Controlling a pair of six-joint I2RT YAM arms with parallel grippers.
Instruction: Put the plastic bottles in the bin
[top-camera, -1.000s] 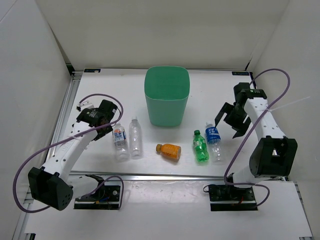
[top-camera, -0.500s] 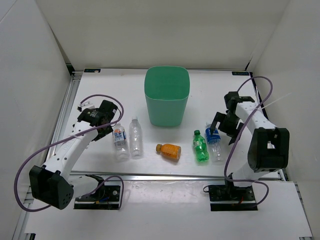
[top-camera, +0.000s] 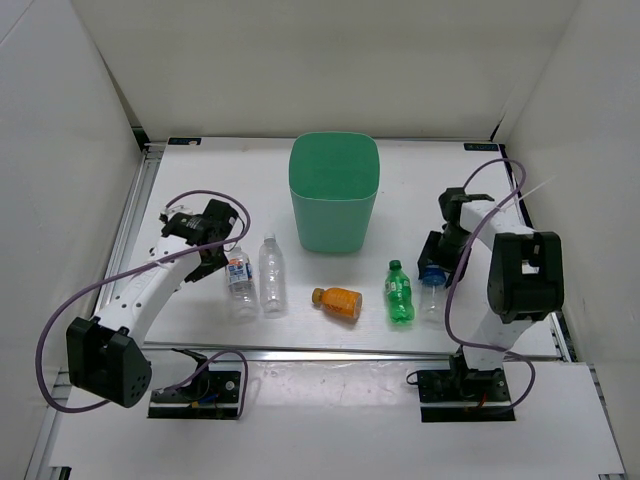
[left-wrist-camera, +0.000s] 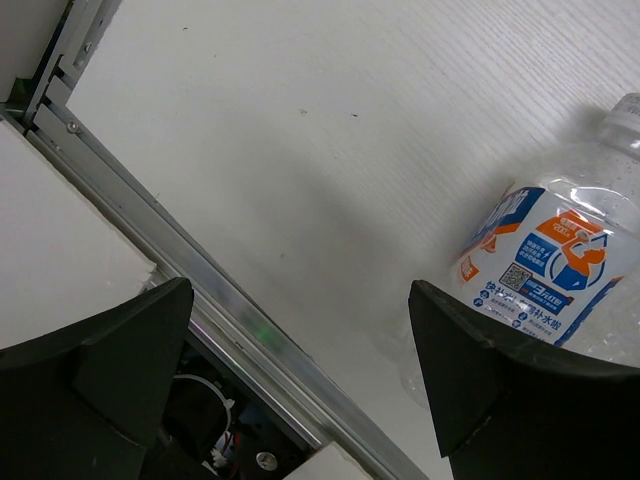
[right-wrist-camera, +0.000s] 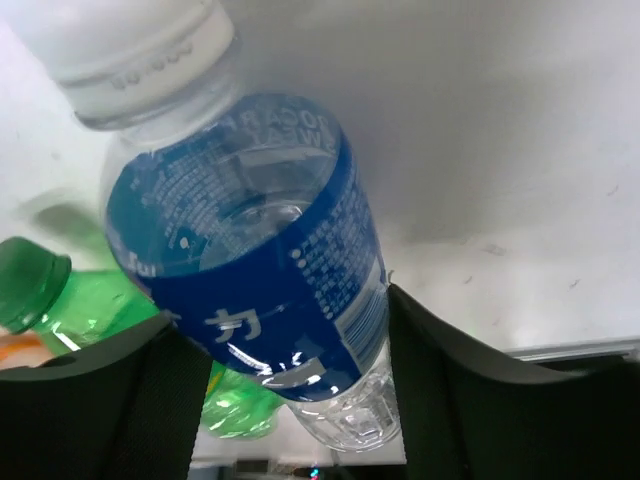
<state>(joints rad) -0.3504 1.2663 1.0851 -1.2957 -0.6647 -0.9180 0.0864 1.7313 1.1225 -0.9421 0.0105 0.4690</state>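
Observation:
I will lift my right gripper outward over the bin's opening and let go of the blue-label bottle (top-camera: 432, 298), because the bin is to my gripper's left in the top view.
The mint-green bin (top-camera: 334, 190) stands at the middle back of the table. In front of it lie the white-label bottle (top-camera: 240, 283), the plain clear bottle (top-camera: 271, 275), the short orange bottle (top-camera: 338, 302), the green bottle (top-camera: 401, 293) and the blue-label bottle (top-camera: 432, 298). My right gripper (top-camera: 436, 262) is down over the blue-label bottle (right-wrist-camera: 260, 270). Its fingers (right-wrist-camera: 470, 400) press against both sides of the label, so it is shut on it. My left gripper (top-camera: 215, 252) hangs open just left of the white-label bottle (left-wrist-camera: 545, 270), which lies beside its right finger (left-wrist-camera: 500, 390).
An aluminium rail (left-wrist-camera: 200, 290) runs along the table's near edge, with another rail (top-camera: 135, 220) on the left side. White walls enclose the table on three sides. The green bottle (right-wrist-camera: 235, 405) lies close to the left of the held bottle.
My right arm swung left and down from the right side onto the blue-label bottle, and its jaws closed on it. The left arm shifted only slightly and stayed open.

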